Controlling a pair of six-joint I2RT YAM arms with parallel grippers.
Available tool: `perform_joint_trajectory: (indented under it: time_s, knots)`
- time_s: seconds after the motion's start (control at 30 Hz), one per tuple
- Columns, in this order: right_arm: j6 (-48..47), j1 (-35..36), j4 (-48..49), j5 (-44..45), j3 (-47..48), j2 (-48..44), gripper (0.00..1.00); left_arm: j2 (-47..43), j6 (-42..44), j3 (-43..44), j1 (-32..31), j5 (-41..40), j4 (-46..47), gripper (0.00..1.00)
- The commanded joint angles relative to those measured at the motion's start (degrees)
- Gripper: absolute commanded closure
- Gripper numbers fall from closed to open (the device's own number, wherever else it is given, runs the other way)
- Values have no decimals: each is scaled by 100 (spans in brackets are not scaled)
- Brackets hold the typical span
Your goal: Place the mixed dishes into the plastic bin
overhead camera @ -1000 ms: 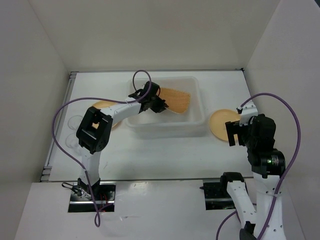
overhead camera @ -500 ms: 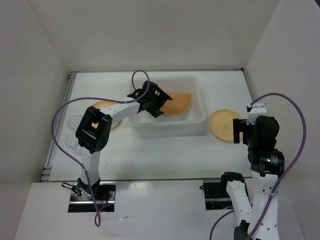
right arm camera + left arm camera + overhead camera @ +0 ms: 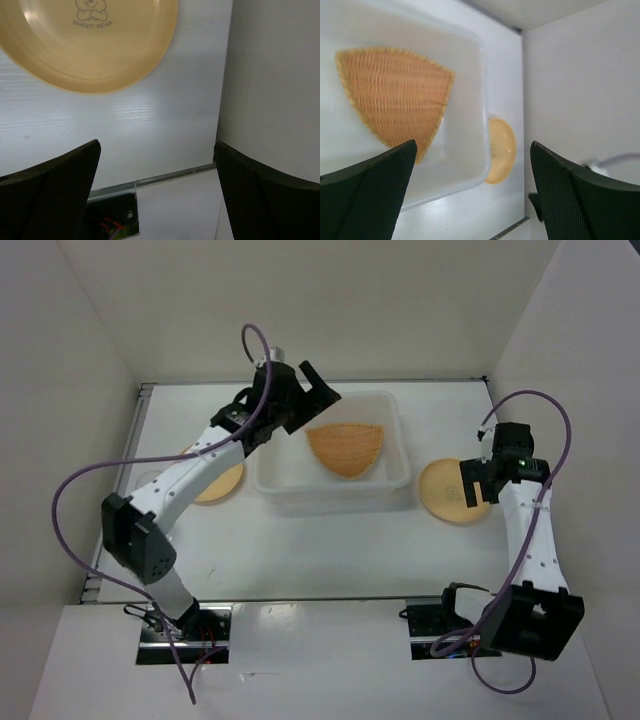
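My right gripper lowers next to reach the pale-orange plate's rim [image 3: 486,501] [image 3: 173,24] on the side away from the plastic bin, since its open fingers still hover above the table.
The tan ribbed basket dish [image 3: 347,445] [image 3: 395,100] lies flat inside the plastic bin [image 3: 330,498] [image 3: 482,100]. My left gripper [image 3: 315,405] [image 3: 475,200] hangs open and empty above the bin's back left corner. One pale-orange plate [image 3: 445,495] [image 3: 90,40] [image 3: 501,150] rests on the table right of the bin. My right gripper [image 3: 472,488] [image 3: 157,195] is open just above that plate's right edge, holding nothing. A second orange plate [image 3: 215,485] lies left of the bin, partly under the left arm. Faint clear glass cups [image 3: 150,485] stand at the far left.
White walls close in the table on the left, back and right; the right wall [image 3: 275,75] is close beside the right gripper. A metal strip [image 3: 145,400] runs along the table's left edge. Purple cables loop over both arms.
The left gripper opened and let go of the basket dish, which now lies flat in the bin; it then rose toward the back left. The right gripper moved down over the right plate.
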Motion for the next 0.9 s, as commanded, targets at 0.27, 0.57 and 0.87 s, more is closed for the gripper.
perform_joint_trajectory:
  time_s: [0.27, 0.57, 0.87]
  knots:
    - [-607, -1201, 1325, -1683, 531, 2629, 3, -2660, 1538, -1585, 306, -611, -1006, 0]
    - [-722, -1449, 1466, -2465, 813, 3729, 3, -3419, 1196, -2316, 421, -549, -1324, 0]
    - [-529, -1889, 1035, -3916, 1385, 5365, 68, -3472, 1134, -2386, 474, -497, -1552, 0]
